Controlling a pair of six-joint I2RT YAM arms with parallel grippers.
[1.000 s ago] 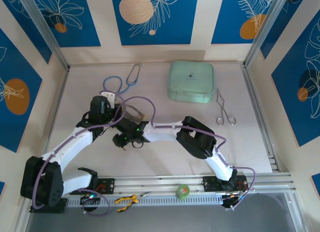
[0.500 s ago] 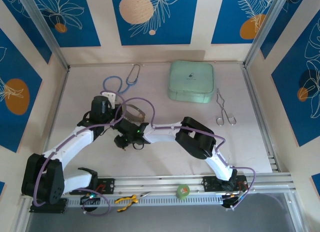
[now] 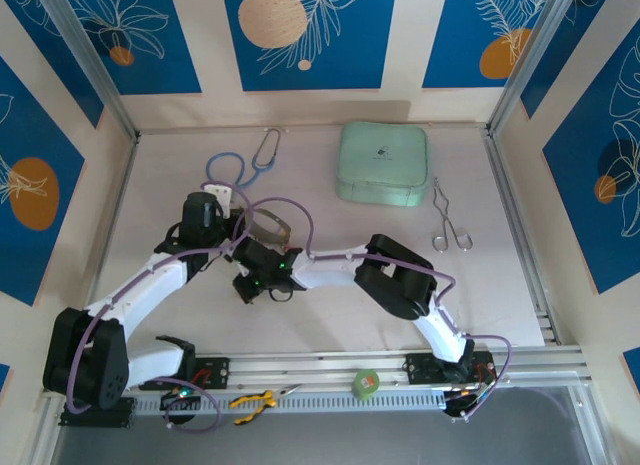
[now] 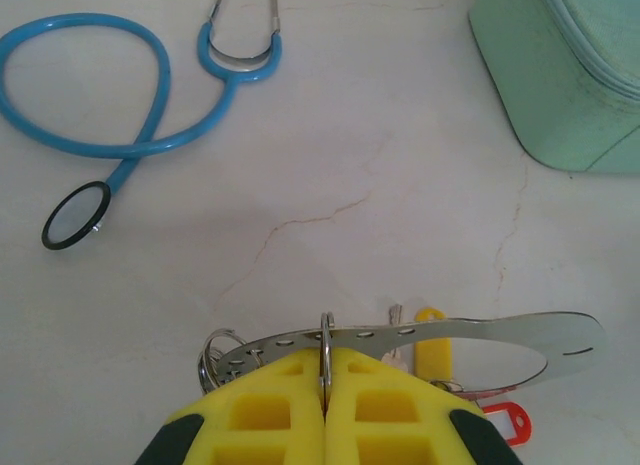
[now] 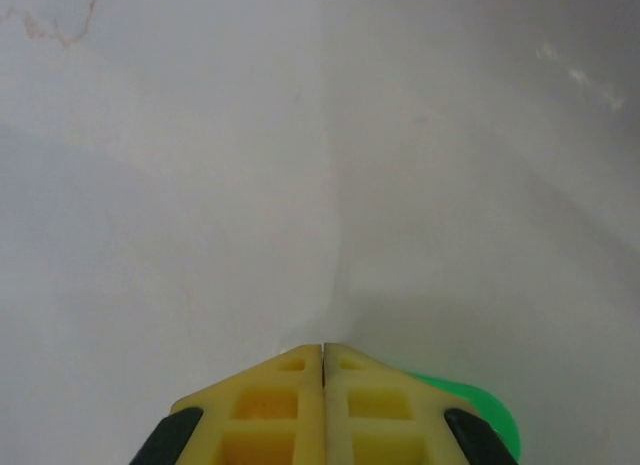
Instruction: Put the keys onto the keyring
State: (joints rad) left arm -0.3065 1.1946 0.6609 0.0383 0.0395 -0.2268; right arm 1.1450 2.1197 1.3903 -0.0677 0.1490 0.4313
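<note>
My right gripper should next move to the middle of the table in front of the green case, away from the keyring, and let go of the green-tagged key there, because the tabletop is clear in that spot.
In the left wrist view my left gripper is shut on a thin upright metal ring that crosses the keyring, a flat silvery band with holes held above the table. Keys with a yellow tag and a red tag hang under the band, and more small rings bunch at its left end. From above, the left gripper meets the keyring. My right gripper sits just in front of it. Its fingers are shut, with a green tag peeking from under the right one.
A blue stethoscope lies behind the left gripper, with its disc showing in the left wrist view. A mint case stands at the back centre and metal tongs to its right. Green tape and yellow pliers rest on the front rail.
My right gripper has closed from partly open and edged slightly right and nearer. The left arm and the keyring have stayed put.
</note>
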